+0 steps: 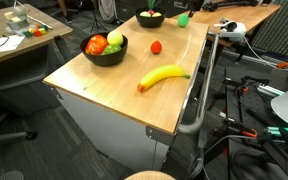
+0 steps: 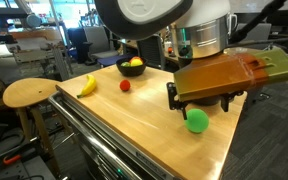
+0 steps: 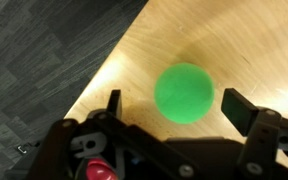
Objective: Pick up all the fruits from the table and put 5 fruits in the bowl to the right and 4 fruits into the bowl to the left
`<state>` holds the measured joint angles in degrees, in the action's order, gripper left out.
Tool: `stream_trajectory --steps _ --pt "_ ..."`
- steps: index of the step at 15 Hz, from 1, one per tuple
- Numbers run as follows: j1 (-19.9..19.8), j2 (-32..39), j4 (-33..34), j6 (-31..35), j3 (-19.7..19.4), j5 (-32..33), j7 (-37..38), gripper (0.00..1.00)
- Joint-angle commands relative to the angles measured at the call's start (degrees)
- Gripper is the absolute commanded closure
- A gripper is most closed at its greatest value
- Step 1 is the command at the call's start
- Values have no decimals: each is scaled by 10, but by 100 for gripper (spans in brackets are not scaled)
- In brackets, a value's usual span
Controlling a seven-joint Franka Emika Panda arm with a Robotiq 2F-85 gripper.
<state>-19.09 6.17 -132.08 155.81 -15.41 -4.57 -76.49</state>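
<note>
My gripper should move down onto the green round fruit [image 2: 196, 121] next and close around its sides, because the fruit is below, in the gap between my gripper's open fingers.
A green round fruit [image 3: 185, 92] [image 2: 196, 121] [image 1: 184, 19] lies on the wooden table [image 1: 134, 95] near its edge. My gripper [image 3: 174, 105] [image 2: 196, 103] hangs open just above it, one finger [image 3: 113, 100] on each side, touching nothing. The wide black bowl [image 1: 104, 52] [image 2: 134, 68] holds a red-orange fruit [image 1: 95, 44] and green and yellow ones. The smaller dark bowl [image 1: 150, 19] stands at the far end with fruit in it. A yellow banana [image 1: 162, 77] [image 2: 86, 85] and a small red fruit [image 1: 156, 46] [image 2: 125, 85] lie loose on the table.
The table edge [image 3: 104, 75] drops to dark carpet [image 3: 34, 60] beside the green fruit. A round wooden stool [image 2: 29, 92] stands by the table. Cables and equipment [image 1: 254, 110] crowd the floor along one side.
</note>
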Motion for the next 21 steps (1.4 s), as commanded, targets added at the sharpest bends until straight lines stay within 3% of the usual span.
stream_trajectory --steps 1,2,3,4,6,8,10,11,14,16,18,21 --pt "-3 16 -2 1 -8 42 46 0" --pt "-5 23 -1 3 -6 43 51 0" --pt "-12 32 -2 13 5 12 34 7" --pt "-18 40 -4 27 13 -6 18 28" --pt "-30 48 -8 47 38 -59 -10 31" --pt "-40 52 -7 50 65 -111 -33 46" --pt "-40 60 -1 58 79 -155 -57 53" --pt "-40 62 1 57 83 -169 -63 67" --pt "-37 56 -2 49 87 -191 -73 73" --pt "-26 25 -18 -11 81 -161 -62 73" --pt "-22 -25 -36 -77 100 -172 -101 73" --pt "29 -73 -48 -99 116 -174 -120 73"
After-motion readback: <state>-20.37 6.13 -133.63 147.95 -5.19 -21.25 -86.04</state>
